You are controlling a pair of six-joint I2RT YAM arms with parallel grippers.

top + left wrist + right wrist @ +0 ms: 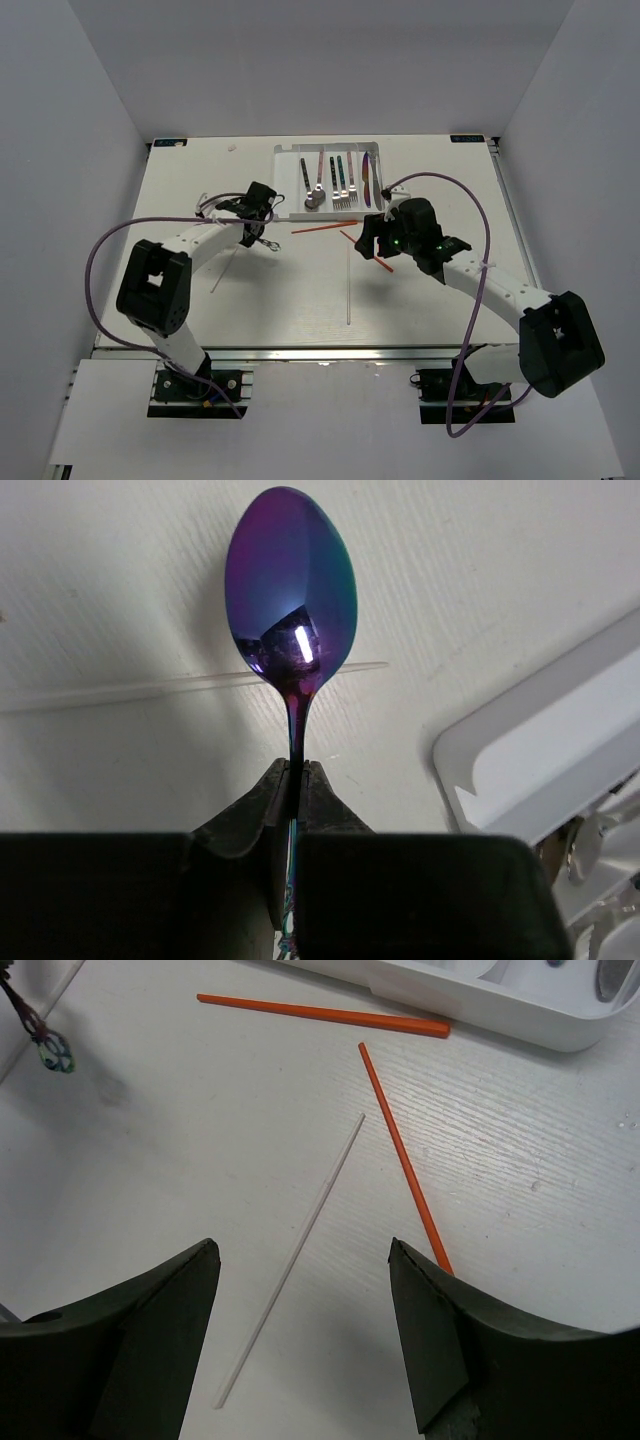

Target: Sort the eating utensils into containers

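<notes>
A tray section already holds spoons. My left gripper will next move outward and to the right in the top view, over the tray's dark-handled spoon (308, 186) there.
My left gripper (297, 765) is shut on the thin neck of an iridescent purple spoon (292, 590), whose bowl points away from the wrist over the table. From above, that gripper (262, 222) hangs just left of the white divided tray (283, 180), with the spoon's handle end (268, 243) below it. My right gripper (303, 1250) is open above a white chopstick (290, 1260), and an orange chopstick (405, 1160) runs under its right finger. A second orange chopstick (320, 1013) lies along the tray's (480, 1005) near wall. The tray holds spoons, forks and two knives (367, 180).
Another white chopstick (228, 268) lies on the table under the left arm, also visible as a pale line (200, 685) behind the spoon. A tray corner (540, 750) sits at the right of the left wrist view. Grey walls enclose the table.
</notes>
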